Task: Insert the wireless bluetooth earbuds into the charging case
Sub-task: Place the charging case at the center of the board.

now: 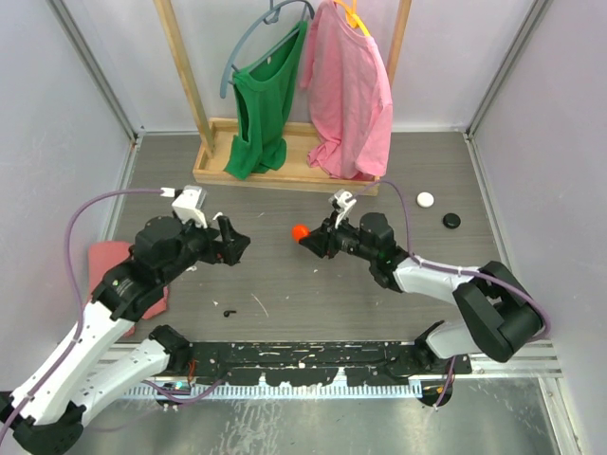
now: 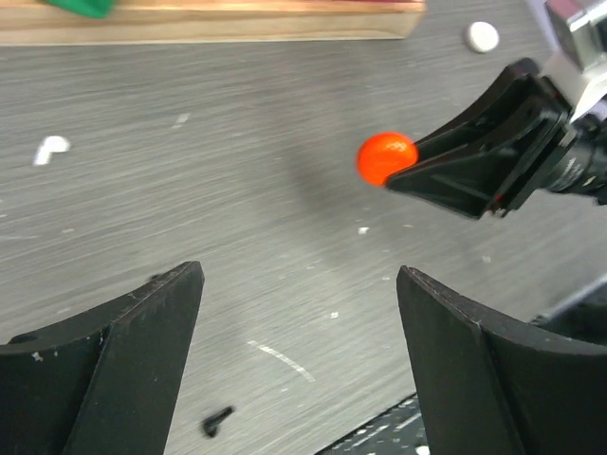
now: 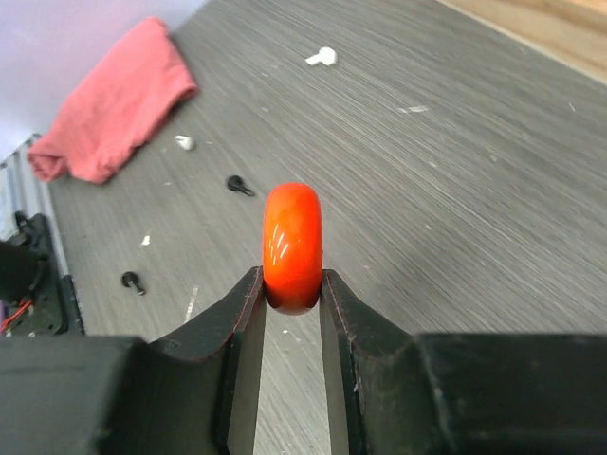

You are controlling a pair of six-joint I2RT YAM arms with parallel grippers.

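Note:
My right gripper lowers the charging case down onto the bare tabletop below next and releases, as that spot lies clear of the loose earbuds.
My right gripper [image 3: 290,284] is shut on an orange-red round charging case [image 3: 292,246], held on edge above the table middle [image 1: 300,231]. The left wrist view shows the same case [image 2: 386,157] at the tips of the right gripper's fingers [image 2: 474,152]. My left gripper [image 2: 301,284] is open with nothing between its fingers, a short way left of the case [image 1: 235,248]. Earbuds lie loose on the table: a black one [image 2: 217,422] near the front [image 1: 229,312], a second black one [image 3: 238,185], and white ones [image 3: 321,57] [image 3: 184,142].
A white puck [image 1: 425,199] and a black puck [image 1: 451,221] lie at the right. A pink cloth [image 1: 109,265] sits at the left edge. A wooden rack base [image 1: 285,171] with green and pink garments stands at the back. A thin white fleck [image 1: 258,304] marks the table.

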